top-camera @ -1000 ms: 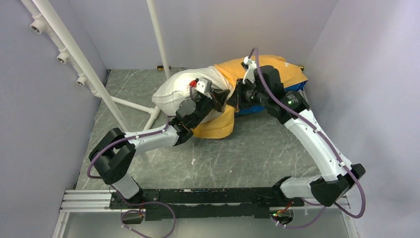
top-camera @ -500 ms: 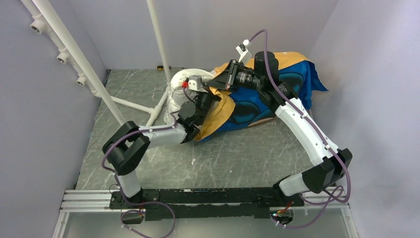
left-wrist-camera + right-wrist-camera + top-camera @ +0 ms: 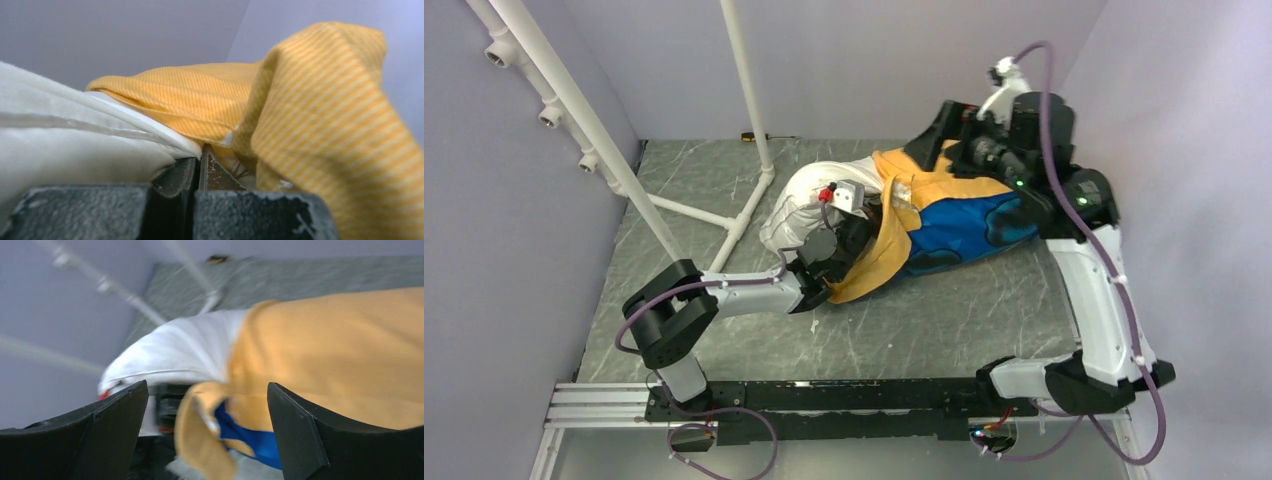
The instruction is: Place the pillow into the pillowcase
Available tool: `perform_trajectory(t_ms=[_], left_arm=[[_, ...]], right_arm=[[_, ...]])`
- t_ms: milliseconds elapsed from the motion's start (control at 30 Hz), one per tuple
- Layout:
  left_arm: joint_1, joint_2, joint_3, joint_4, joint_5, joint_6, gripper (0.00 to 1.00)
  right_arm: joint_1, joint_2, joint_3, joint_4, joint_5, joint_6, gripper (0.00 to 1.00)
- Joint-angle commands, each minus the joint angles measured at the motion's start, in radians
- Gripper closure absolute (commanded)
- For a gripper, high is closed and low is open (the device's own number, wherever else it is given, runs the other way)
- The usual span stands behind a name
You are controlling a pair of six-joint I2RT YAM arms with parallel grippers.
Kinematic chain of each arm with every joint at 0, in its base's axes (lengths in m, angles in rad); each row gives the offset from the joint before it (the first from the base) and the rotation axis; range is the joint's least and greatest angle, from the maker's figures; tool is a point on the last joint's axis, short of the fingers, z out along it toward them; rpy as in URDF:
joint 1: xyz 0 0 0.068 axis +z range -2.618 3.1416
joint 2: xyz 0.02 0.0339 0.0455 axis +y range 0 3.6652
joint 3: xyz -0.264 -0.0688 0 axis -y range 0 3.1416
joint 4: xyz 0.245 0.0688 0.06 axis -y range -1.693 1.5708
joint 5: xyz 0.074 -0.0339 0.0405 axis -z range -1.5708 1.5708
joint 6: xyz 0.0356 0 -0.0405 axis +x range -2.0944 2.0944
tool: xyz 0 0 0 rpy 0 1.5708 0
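I will move my right gripper to the right in the top view and down onto the pillowcase's yellow edge far from its opening [image 3: 1005, 189], because white pillow still shows outside.
The white pillow [image 3: 796, 203] lies at the back of the table, its right part inside the pillowcase [image 3: 964, 215], which shows yellow on top and blue on its front. A yellow flap of the case's mouth hangs over my left gripper [image 3: 864, 225]. In the left wrist view that gripper [image 3: 201, 155] is shut, its tips pressed into the fold between pillow [image 3: 60, 145] and pillowcase [image 3: 320, 125]; cloth is pinched between the jaws. My right gripper [image 3: 929, 140] hovers above the case's back edge, open and empty [image 3: 207, 385], looking down on the pillow [image 3: 180, 350] and pillowcase [image 3: 340, 350].
A white pipe frame [image 3: 744, 100] stands at the back left, one leg close to the pillow. Purple-grey walls close in on three sides, the right one just behind my right arm. A black rail [image 3: 824, 395] runs along the near edge.
My right gripper has opened, let go of the pillowcase's upper edge and swung up and to the right. The case has sagged back a little off the pillow. My left gripper stayed shut at the mouth.
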Motion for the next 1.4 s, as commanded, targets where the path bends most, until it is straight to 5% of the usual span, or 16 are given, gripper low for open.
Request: perform_trajectory(t_ms=[0, 167, 233, 533, 733, 1033, 1200, 1267, 1367], left_arm=[[-0.002, -0.040, -0.022, -0.108, 0.020, 0.071, 1.00], [-0.002, -0.047, -0.025, -0.116, 0.025, 0.085, 1.00], [-0.002, -0.048, -0.031, -0.112, 0.031, 0.085, 1.00], [-0.002, -0.057, -0.061, -0.092, 0.056, 0.058, 1.00], [-0.002, -0.083, -0.083, -0.104, 0.048, 0.071, 1.00], [-0.002, -0.079, -0.087, -0.101, 0.055, 0.075, 1.00], [-0.002, -0.083, -0.089, -0.098, 0.062, 0.073, 1.00], [-0.002, -0.089, -0.094, -0.098, 0.061, 0.072, 1.00], [-0.002, -0.097, -0.098, -0.106, 0.061, 0.080, 1.00]], right_arm=[[-0.125, -0.053, 0.056, -0.225, 0.340, -0.113, 0.08], [-0.388, -0.134, -0.071, -0.257, 0.468, -0.152, 0.11], [-0.529, -0.170, -0.142, -0.221, 0.415, -0.168, 0.12], [-0.782, -0.146, -0.318, -0.005, 0.085, -0.053, 0.28], [-0.819, -0.129, -0.348, 0.104, -0.077, 0.020, 0.53], [-0.821, -0.128, -0.362, 0.158, -0.152, 0.057, 0.42], [-0.830, -0.091, -0.407, 0.191, -0.143, 0.077, 0.49], [-0.834, -0.081, -0.420, 0.195, -0.131, 0.080, 0.61], [-0.838, -0.084, -0.434, 0.209, -0.129, 0.083, 1.00]])
